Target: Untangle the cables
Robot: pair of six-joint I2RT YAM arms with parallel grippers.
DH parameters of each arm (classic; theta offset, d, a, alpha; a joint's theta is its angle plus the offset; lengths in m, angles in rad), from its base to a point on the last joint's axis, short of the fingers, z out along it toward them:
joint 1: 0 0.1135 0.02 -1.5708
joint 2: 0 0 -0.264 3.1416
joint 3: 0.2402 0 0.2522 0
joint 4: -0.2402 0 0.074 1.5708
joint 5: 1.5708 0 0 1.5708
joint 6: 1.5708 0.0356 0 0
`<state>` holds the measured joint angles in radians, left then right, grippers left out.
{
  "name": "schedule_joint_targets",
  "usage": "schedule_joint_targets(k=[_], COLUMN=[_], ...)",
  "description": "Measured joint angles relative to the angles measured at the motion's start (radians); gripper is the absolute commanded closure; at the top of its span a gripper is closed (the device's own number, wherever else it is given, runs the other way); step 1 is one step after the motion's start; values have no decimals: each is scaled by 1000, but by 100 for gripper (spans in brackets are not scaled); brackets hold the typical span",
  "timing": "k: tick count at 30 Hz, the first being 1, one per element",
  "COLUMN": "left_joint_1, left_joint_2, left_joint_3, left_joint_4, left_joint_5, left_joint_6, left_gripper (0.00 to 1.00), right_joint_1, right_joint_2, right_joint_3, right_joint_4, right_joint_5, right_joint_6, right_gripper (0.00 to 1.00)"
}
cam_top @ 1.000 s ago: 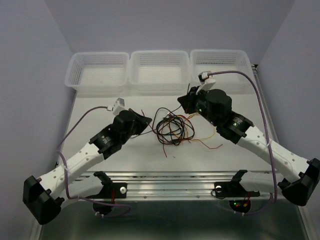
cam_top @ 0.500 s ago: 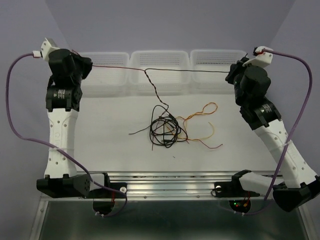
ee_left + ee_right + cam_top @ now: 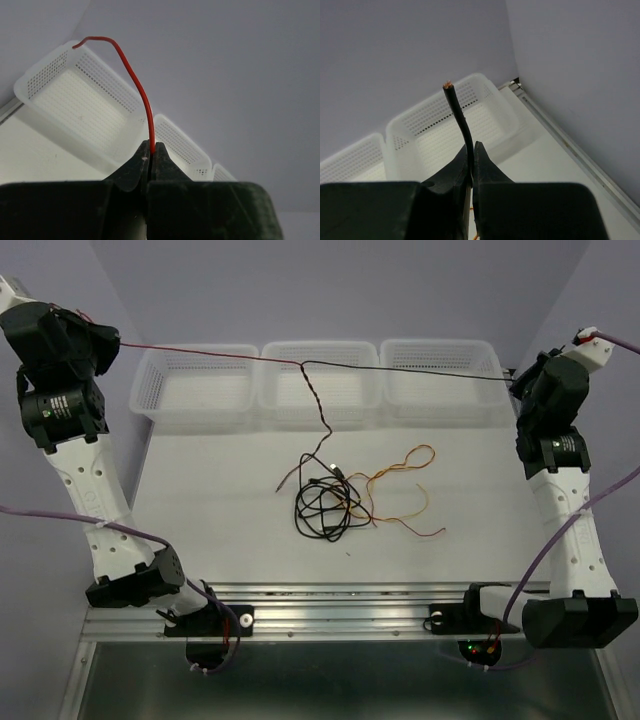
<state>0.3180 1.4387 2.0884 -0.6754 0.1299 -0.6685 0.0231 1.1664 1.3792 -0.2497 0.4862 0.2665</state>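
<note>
My right gripper still holds the black cable's stripped end high above the table, so it should next lower back toward the orange cable's loop (image 3: 416,457) and release the black cable (image 3: 400,369) low.
My left gripper (image 3: 112,337) is raised high at the far left and shut on a red cable (image 3: 200,353); its free end curls up past the jaws in the left wrist view (image 3: 135,82). My right gripper (image 3: 516,380) is raised at the far right and shut on a black cable (image 3: 400,369), whose stripped end (image 3: 457,112) sticks up past the jaws. The two cables run taut between the grippers and meet at a twisted strand (image 3: 318,410) that hangs down to a tangle of black, red and orange cables (image 3: 335,498) on the table.
Three white perforated baskets (image 3: 318,380) stand in a row along the table's back edge, under the stretched cables. An orange cable (image 3: 405,465) loops to the right of the tangle. A metal rail (image 3: 330,600) runs along the near edge.
Both arms have risen from beside the tangle and swung outward and up, each holding a cable end. The red and black cables are pulled taut, and the tangle has loosened.
</note>
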Motion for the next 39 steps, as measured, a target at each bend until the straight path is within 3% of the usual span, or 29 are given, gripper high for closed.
schedule_joint_targets(k=[5,15,21,26,29,32,34,39], left_joint_1=[88,159,285,318,321,263,153,-9], left_joint_2=[51,53,71,55,5,-62,-113,-167], left_joint_3=[150,179,242,210,73,-94,-197,-261], left_joint_4=[-40,-60,-93,-77,-24,49,85,154], left_joint_5=[65,139,220,253,284,257,232,242], left_joint_6=[22,40,43,47,52,56,59,63], left_gripper=[100,100,100,100,100,100,100,100], right_joint_1=[-151,-271,-414,-440,-448,-444,-422,-306], right_joint_2=[31,51,91,98,100,91,70,18], right_joint_3=[-14,-39,-39,-39,-39,-71,-137,-360], right_joint_4=[-16,-53,-77,-91,-98,-64,-39,-19], right_joint_5=[-108,-230,-303,-311,-394,-566,-655,-735], right_joint_6=[37,71,104,103,97,120,142,183], right_gripper=[99,99,99,99,99,99,99,90])
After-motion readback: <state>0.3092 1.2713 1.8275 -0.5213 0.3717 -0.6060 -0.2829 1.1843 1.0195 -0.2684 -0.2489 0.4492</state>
